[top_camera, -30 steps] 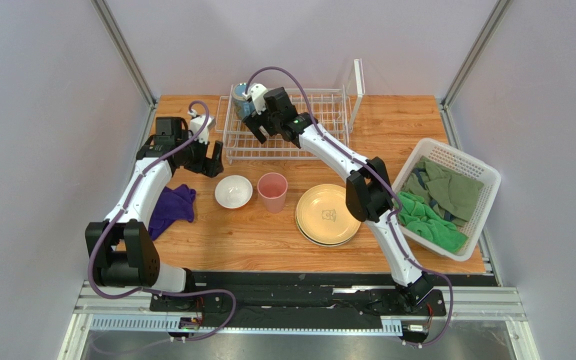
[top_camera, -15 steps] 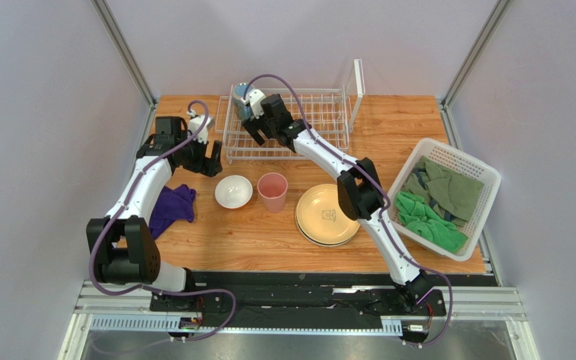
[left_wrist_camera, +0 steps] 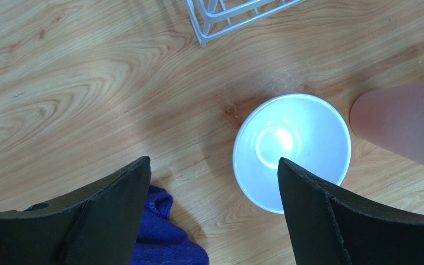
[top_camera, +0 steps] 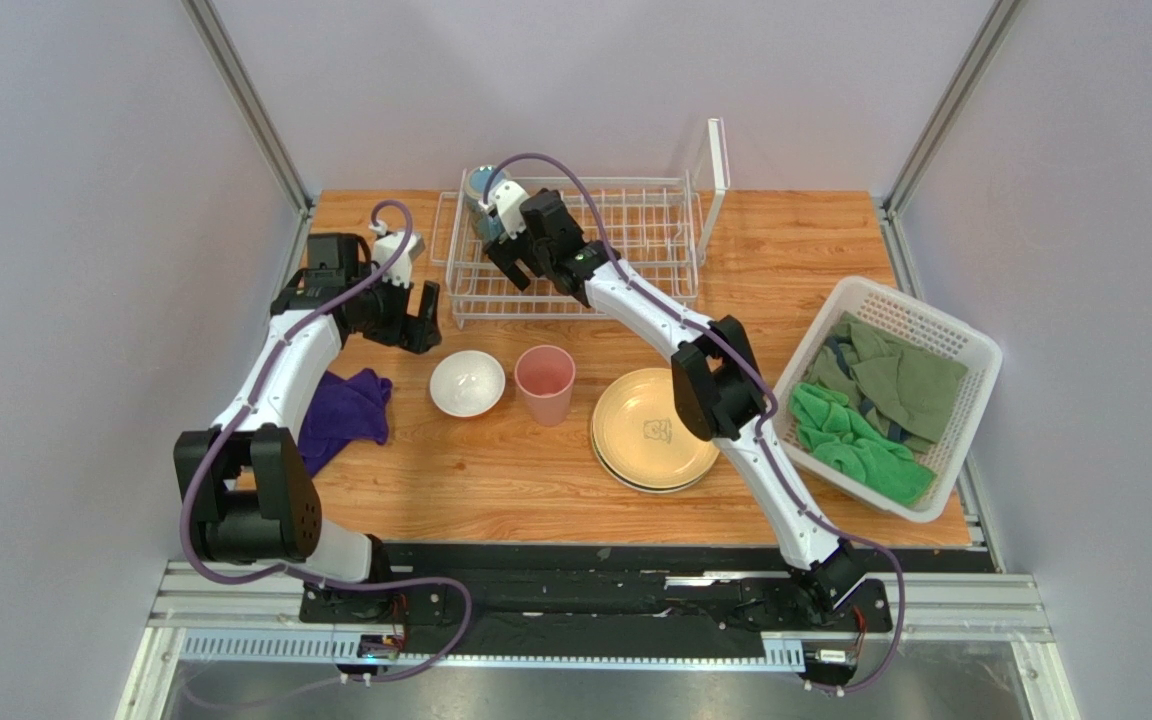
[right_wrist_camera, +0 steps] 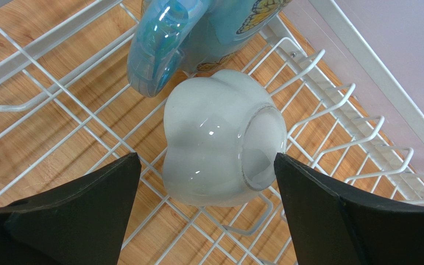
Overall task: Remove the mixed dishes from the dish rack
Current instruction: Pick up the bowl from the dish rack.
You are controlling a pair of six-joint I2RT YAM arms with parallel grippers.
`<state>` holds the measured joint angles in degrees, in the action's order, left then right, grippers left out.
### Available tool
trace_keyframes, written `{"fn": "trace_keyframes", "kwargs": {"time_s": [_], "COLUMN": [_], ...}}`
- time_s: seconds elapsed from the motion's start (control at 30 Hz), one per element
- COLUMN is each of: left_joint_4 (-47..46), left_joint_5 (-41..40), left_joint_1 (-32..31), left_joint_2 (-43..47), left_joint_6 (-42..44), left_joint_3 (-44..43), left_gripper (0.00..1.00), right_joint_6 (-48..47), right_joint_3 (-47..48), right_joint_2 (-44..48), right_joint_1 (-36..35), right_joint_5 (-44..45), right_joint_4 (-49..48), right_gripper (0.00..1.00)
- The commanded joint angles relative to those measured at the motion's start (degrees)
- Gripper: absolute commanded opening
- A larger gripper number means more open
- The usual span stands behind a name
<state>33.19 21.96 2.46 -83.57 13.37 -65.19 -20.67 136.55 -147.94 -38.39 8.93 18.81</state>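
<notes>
My right gripper will next stay over the small white bowl (right_wrist_camera: 220, 146) and close its fingers across the foot and opposite side, as they are already around it.
The white wire dish rack (top_camera: 627, 225) stands at the back of the table. In its left end a blue mug (right_wrist_camera: 197, 27) with a butterfly print lies beside a small white bowl (right_wrist_camera: 220, 146) tipped on its side, its foot turned toward me. My right gripper (right_wrist_camera: 207, 157) hovers open just over that bowl, one finger on each side and neither touching it. My left gripper (left_wrist_camera: 213, 161) hangs open and empty over bare wood left of the rack's front corner (left_wrist_camera: 225, 14). On the table stand a white bowl (top_camera: 467, 383), a pink tumbler (top_camera: 545, 383) and a cream-yellow plate (top_camera: 656, 428).
A purple cloth (top_camera: 342, 417) lies at the table's left, partly under my left finger in the wrist view. A white lattice basket (top_camera: 973, 360) holding green cloths sits at the right edge. The rack's tall white panel (top_camera: 716, 165) rises at its right end.
My right gripper has slid a little further left along the rack toward the mug and white bowl, staying open. The left arm has barely shifted.
</notes>
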Motion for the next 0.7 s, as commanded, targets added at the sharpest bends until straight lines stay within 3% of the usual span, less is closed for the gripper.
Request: {"fn": "trace_keyframes", "kwargs": {"time_s": [0.0,0.67], "left_joint_4": [-1.6,-1.1], "left_joint_5": [1.2,2.1], "left_joint_1": [0.8,1.7], "left_joint_2": [-0.9,-1.2], "left_joint_6": [0.0,0.0], "left_joint_3": [-2.0,-2.7], "left_gripper": [0.92,0.91], "right_joint_6": [-2.4,-2.6], "right_joint_3": [2.8,3.5], "right_joint_2": [-1.3,-1.6], "right_joint_1": [-0.1,0.0], "right_joint_5": [1.9,2.5], "right_joint_4": [-4.4,-4.8], "right_gripper": [0.97,0.66]}}
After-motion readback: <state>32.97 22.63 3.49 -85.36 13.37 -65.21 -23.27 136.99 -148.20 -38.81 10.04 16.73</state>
